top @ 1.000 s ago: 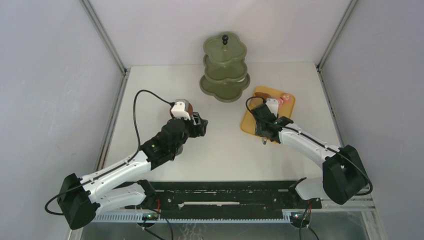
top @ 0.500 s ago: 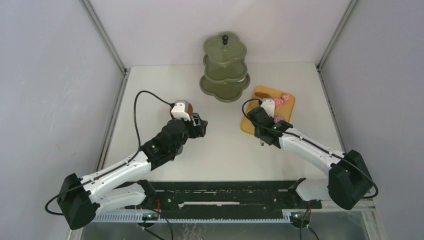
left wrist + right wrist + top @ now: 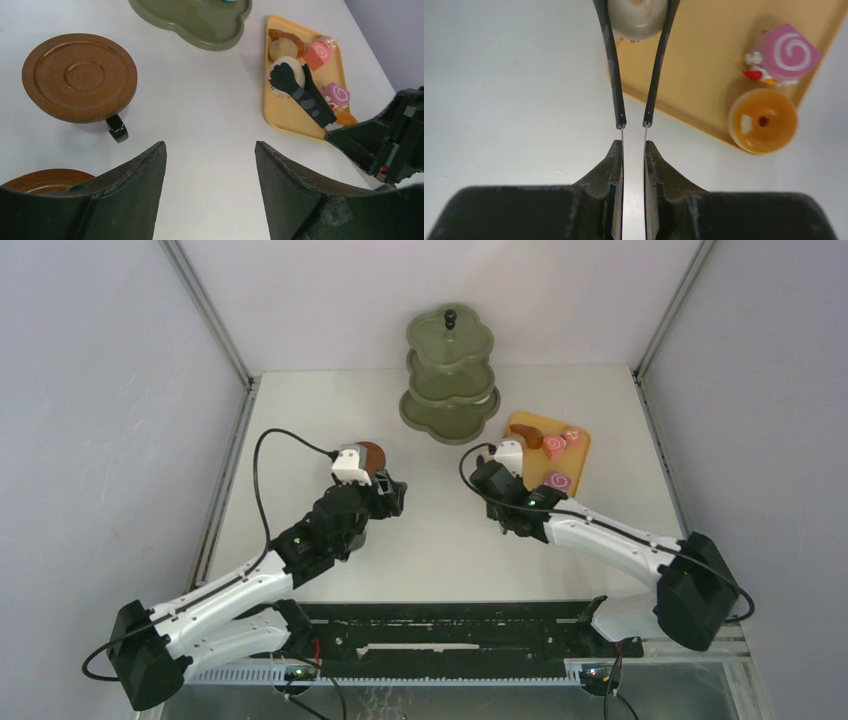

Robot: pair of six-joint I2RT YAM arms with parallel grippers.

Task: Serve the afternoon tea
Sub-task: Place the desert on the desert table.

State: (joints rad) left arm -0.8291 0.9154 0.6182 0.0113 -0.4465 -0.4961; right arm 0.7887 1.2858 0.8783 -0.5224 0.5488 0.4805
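Note:
I will carry the pale donut outward with my right gripper, to the gripper's left in the top view, to a bare lobe (image 3: 413, 409) of the stand's bottom shelf and let go of it there.
My right gripper (image 3: 633, 145) is shut on the black tongs (image 3: 615, 75). The tongs' tips pinch a pale round donut (image 3: 636, 17) over the left edge of the orange-yellow tray (image 3: 704, 70). On the tray lie a pink swirl cake (image 3: 784, 52) and an orange donut (image 3: 763, 120). In the top view the right gripper (image 3: 512, 488) sits by the tray's left edge. The olive-green stand (image 3: 450, 370) is at the back centre. My left gripper (image 3: 210, 147) is open above bare table, right of a pale jar with a brown lid (image 3: 80, 75) on top.
Another brown lid (image 3: 45, 180) shows at the lower left of the left wrist view. A brown bun (image 3: 282, 45) and two pink swirl cakes (image 3: 320, 50) lie on the tray (image 3: 290, 115). Grey walls with metal posts close in the table.
The right gripper closed on the tongs and moved left, from over the tray to its left edge, with the donut in the tongs. The left arm shifted slightly left, still open.

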